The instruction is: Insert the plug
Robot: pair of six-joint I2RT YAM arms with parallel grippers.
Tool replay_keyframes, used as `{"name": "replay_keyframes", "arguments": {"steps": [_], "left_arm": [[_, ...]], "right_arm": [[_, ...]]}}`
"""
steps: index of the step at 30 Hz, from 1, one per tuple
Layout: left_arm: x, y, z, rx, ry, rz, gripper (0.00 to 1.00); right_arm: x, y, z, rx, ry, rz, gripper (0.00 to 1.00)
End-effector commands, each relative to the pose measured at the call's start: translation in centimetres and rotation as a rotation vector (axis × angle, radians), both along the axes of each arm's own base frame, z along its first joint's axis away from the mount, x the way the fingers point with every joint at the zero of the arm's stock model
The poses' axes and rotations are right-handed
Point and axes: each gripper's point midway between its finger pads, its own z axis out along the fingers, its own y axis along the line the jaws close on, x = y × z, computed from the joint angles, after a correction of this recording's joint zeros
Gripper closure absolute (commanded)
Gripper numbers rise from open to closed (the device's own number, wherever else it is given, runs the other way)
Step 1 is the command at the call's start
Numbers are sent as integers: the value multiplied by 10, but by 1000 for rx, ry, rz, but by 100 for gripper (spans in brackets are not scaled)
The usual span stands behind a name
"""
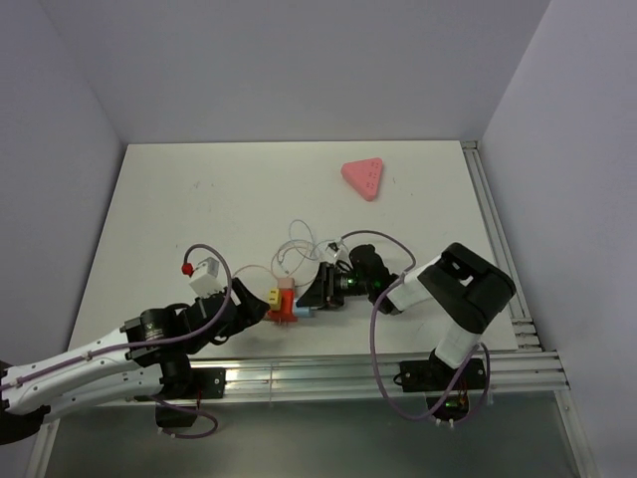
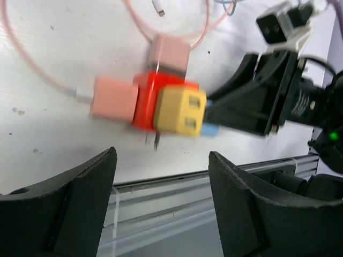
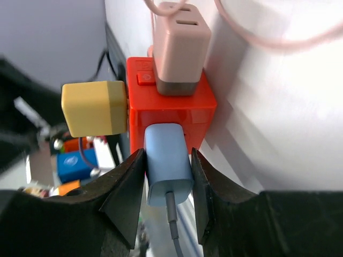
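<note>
The plug meets the cube, so next I should move plug and cube point(image 1: 286, 309) in my right gripper outward from the metal bar, onto the tabletop by the looped cables, and let go of them.
The light-blue plug point(image 3: 168, 160), with a thin grey cable at its back, sits between the fingers of my right gripper point(image 3: 167, 154). Its front end is against a face of the orange-red cube socket point(image 3: 185, 110). From above, the plug point(image 1: 310, 313) is at the cube's point(image 1: 286, 309) right side, near the table's front edge. My right gripper point(image 1: 318, 299) is shut on it. My left gripper point(image 2: 162, 155) is open and empty, just in front of and left of the cube point(image 2: 143, 104). The plug point(image 2: 209, 130) shows there as a small blue sliver.
A yellow plug point(image 3: 94, 108) and a pink plug point(image 3: 179, 48) sit in other faces of the cube, and a second pink plug point(image 2: 112, 98) shows in the left wrist view. Thin pink and white cables point(image 1: 299, 244) loop behind. A pink triangular strip point(image 1: 363, 178) lies at the far right. A metal rail point(image 1: 328, 370) runs along the front edge.
</note>
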Motion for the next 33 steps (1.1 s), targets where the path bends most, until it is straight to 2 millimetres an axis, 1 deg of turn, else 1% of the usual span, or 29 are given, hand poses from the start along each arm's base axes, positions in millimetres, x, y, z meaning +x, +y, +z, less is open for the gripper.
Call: {"name": "replay_keyframes", "arguments": {"steps": [1,2,4,5,6,7,8,9,10,11,14,15,16,17,18,20,21,22,23,24,25,26,27,28,29,30,31,32,33], "left_arm": [[8,10,25,-6,-71,29,26],[7,11,30,-20,-81,28,26],[7,13,33,-30,-92,22,27],[6,13,36,-48,-102,15,27],[5,13,37,-55,-106,9,27],[5,14,38,-60,-106,8,27],[4,14,38,-70,-110,3,27],[4,12,41,-85,-121,-4,27],[4,11,42,-96,-128,-9,26],[4,11,45,-112,-138,-14,26],[5,6,56,-151,-172,-31,25],[5,5,57,-151,-179,-36,24],[5,4,59,-159,-184,-39,24],[5,2,60,-163,-185,-44,24],[5,1,59,-158,-186,-52,23],[5,-3,58,-165,-189,-65,23],[3,-6,57,-169,-188,-79,23],[3,-7,57,-172,-189,-84,23],[3,-9,55,-175,-190,-89,23],[3,-10,55,-178,-190,-94,23],[2,-11,55,-183,-190,-96,23],[3,-12,54,-191,-194,-98,23],[2,-13,55,-198,-198,-101,23],[2,-14,54,-203,-199,-104,23],[2,-14,53,-208,-201,-103,23],[2,-15,54,-217,-204,-106,23],[2,-16,54,-223,-204,-109,23],[2,-15,51,-224,-204,-109,23],[2,-17,52,-235,-206,-110,23]], "right_arm": [[49,4,1,-55,-117,-59,100],[63,10,8,-49,-141,-68,100],[82,5,1,-82,-127,-91,100],[97,9,7,-85,-132,-101,100],[110,6,6,-97,-139,-118,100],[118,7,-3,-119,-125,-125,100],[134,14,5,-110,-144,-132,100],[139,13,0,-127,-130,-128,99],[143,14,-10,-142,-106,-121,97],[155,20,-4,-130,-122,-124,95],[170,24,-5,-126,-119,-130,85],[173,25,-4,-126,-124,-130,77],[173,27,-3,-121,-125,-124,72],[173,28,-1,-118,-123,-116,63],[172,27,1,-121,-124,-113,59],[168,23,5,-132,-133,-116,46],[165,20,6,-135,-136,-114,27],[161,18,16,-122,-151,-112,25],[149,13,10,-127,-127,-108,20],[142,11,11,-118,-118,-100,0],[137,8,22,-102,-134,-103,0],[123,2,14,-110,-110,-99,0],[115,-1,15,-106,-112,-94,0],[109,-4,26,-94,-140,-96,0],[96,-13,17,-123,-122,-95,0],[87,-15,17,-137,-131,-87,0],[87,-19,28,-145,-174,-111,0],[78,-26,22,-184,-170,-106,0],[74,-29,24,-194,-182,-110,0]]}}
